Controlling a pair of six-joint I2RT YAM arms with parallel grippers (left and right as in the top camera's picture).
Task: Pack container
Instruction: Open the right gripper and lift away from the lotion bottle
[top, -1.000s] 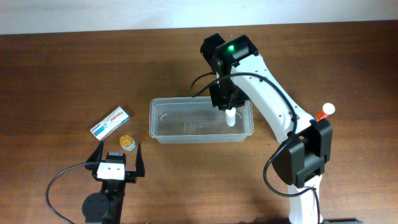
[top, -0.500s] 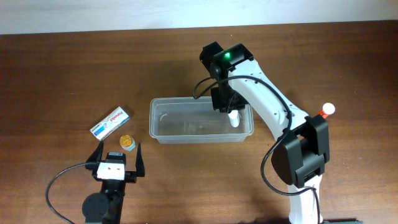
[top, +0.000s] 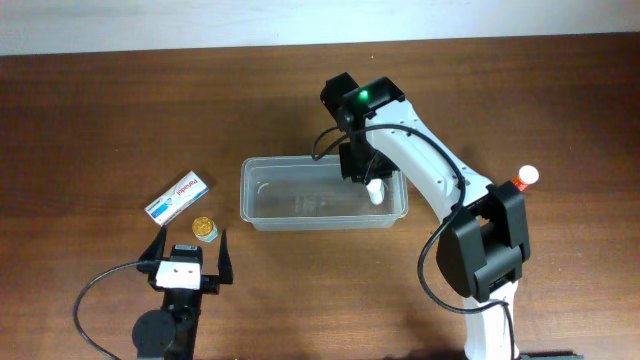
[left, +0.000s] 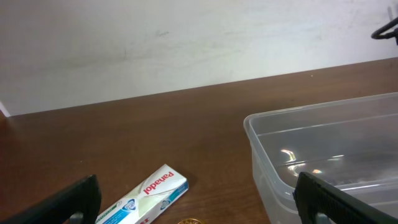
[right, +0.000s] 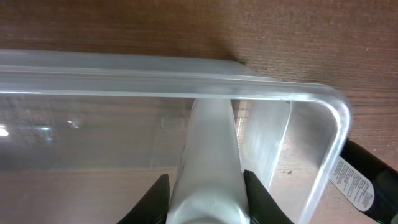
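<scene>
The container's bottom at this end (top: 380, 209) (right: 251, 144) is just below my right gripper, so I need to lower my right gripper a little more next and let go of the white bottle.
The container (top: 300, 195), a clear rectangular tub, sits mid-table; its near-left corner shows in the left wrist view (left: 323, 149). My right gripper (top: 372, 178) reaches down into its right end, shut on a white bottle (top: 375, 193). In the right wrist view the bottle (right: 211, 155) stands between both fingers (right: 261, 199), just inside the container's rim (right: 155, 84). My left gripper (top: 190, 248) rests open near the front left edge, nothing between its fingers (left: 336, 199).
A white-and-blue Panadol box (top: 178, 197) (left: 146, 196) lies left of the container, with a small gold round item (top: 204, 228) just ahead of the left gripper. A bottle with a white cap and orange neck (top: 523, 179) stands at the right.
The right arm has shifted slightly left and lowered the white bottle deeper into the container's right end. The left arm has not moved.
</scene>
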